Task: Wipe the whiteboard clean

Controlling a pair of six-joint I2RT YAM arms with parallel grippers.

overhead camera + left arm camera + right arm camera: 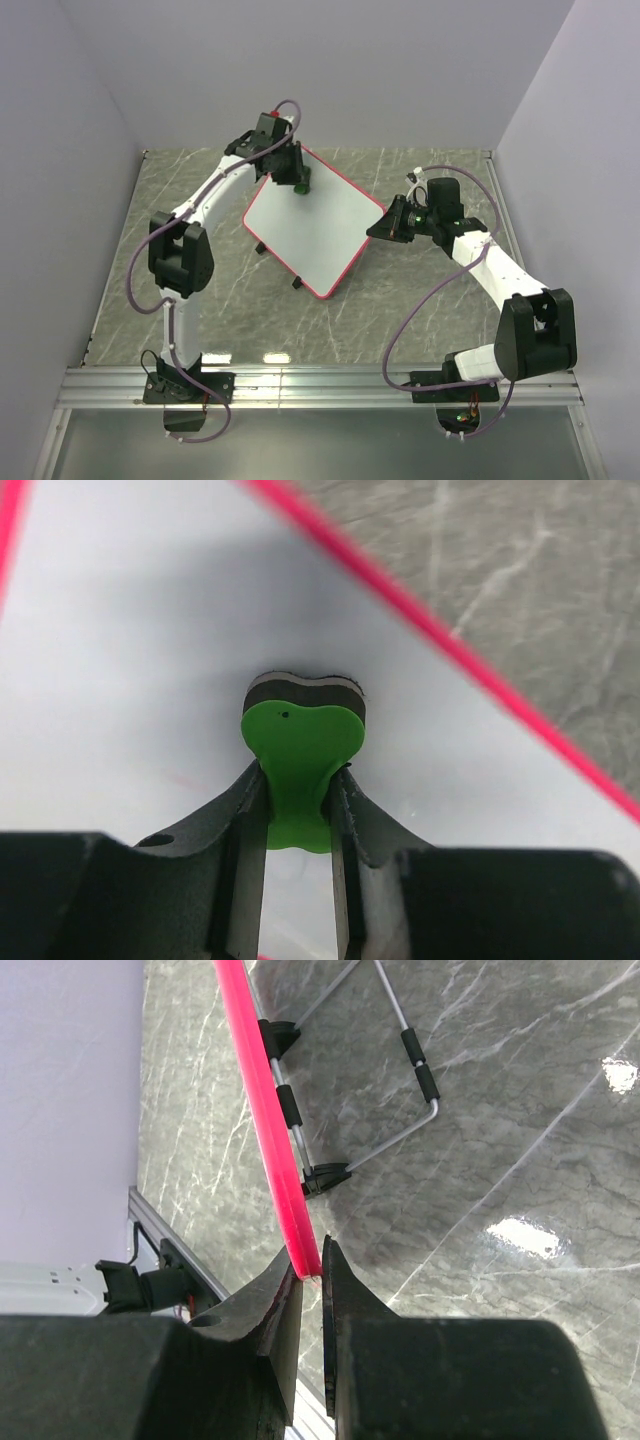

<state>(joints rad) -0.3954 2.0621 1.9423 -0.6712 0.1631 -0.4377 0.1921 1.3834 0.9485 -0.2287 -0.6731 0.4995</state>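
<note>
I will pull my left gripper back and down to free the eraser (300,755) on the clear marble beside the clips, which is to its left in the top view.
The whiteboard (312,224), white with a pink-red frame, is held tilted above the marble table. Its face shows no marks in the top view. My left gripper (290,178) is shut on a green eraser (300,755) with a dark felt pad, pressed on the board's white face (130,680) near its upper corner. My right gripper (385,225) is shut on the board's right edge; in the right wrist view the pink frame (270,1120) runs up from between the fingers (285,1290).
A wire stand with black clips (330,1175) hangs under the board. Two black clips (296,283) show on its lower left edge. Grey walls stand at left, back and right. A metal rail (320,385) runs along the near edge.
</note>
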